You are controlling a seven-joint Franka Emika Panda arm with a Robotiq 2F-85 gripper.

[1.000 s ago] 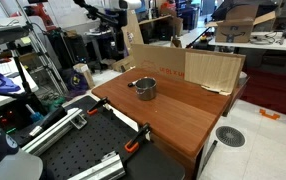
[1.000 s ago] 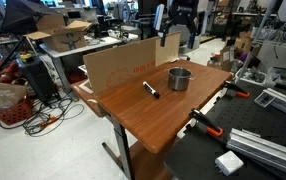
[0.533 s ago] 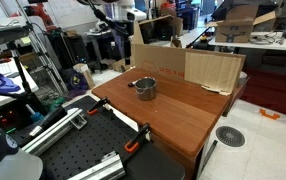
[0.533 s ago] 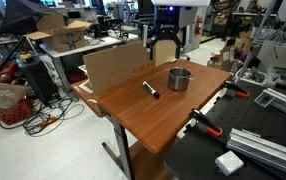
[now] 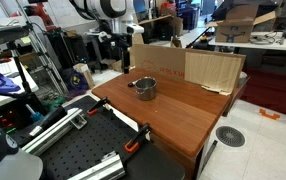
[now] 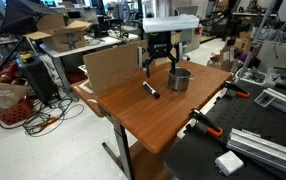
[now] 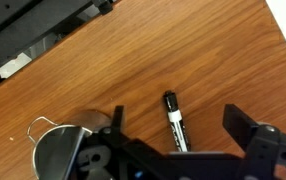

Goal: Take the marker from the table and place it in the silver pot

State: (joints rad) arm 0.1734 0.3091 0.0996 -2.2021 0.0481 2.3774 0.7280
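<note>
My open gripper moves down onto the marker's white band [image 6: 151, 90] [image 7: 177, 122] next and closes there, since the marker still lies flat on the table below the two spread fingers.
The marker [image 6: 151, 90] is a thin dark pen with a white band. It lies flat on the reddish-brown table [image 6: 148, 120], just beside the silver pot [image 6: 179, 78]. My gripper [image 6: 159, 63] hangs open above the marker, a little over the tabletop. In the wrist view the marker [image 7: 174, 122] lies between the two spread fingers of the gripper [image 7: 176, 112], and the pot [image 7: 61, 152] is at the lower left. In an exterior view the pot [image 5: 145, 88] and the gripper [image 5: 123, 58] show, and the marker can be seen on the table beside the pot. Nothing is held.
A cardboard sheet [image 6: 108, 65] stands along the table's far edge, and it also shows in an exterior view [image 5: 208, 68]. A black perforated board [image 6: 258, 150] adjoins the table, with orange clamps [image 6: 205, 125] on the table edge. Cluttered benches and boxes surround the table.
The arm has come down and moved from beyond the pot to above the marker. The gripper stays open. The marker and pot have not moved.
</note>
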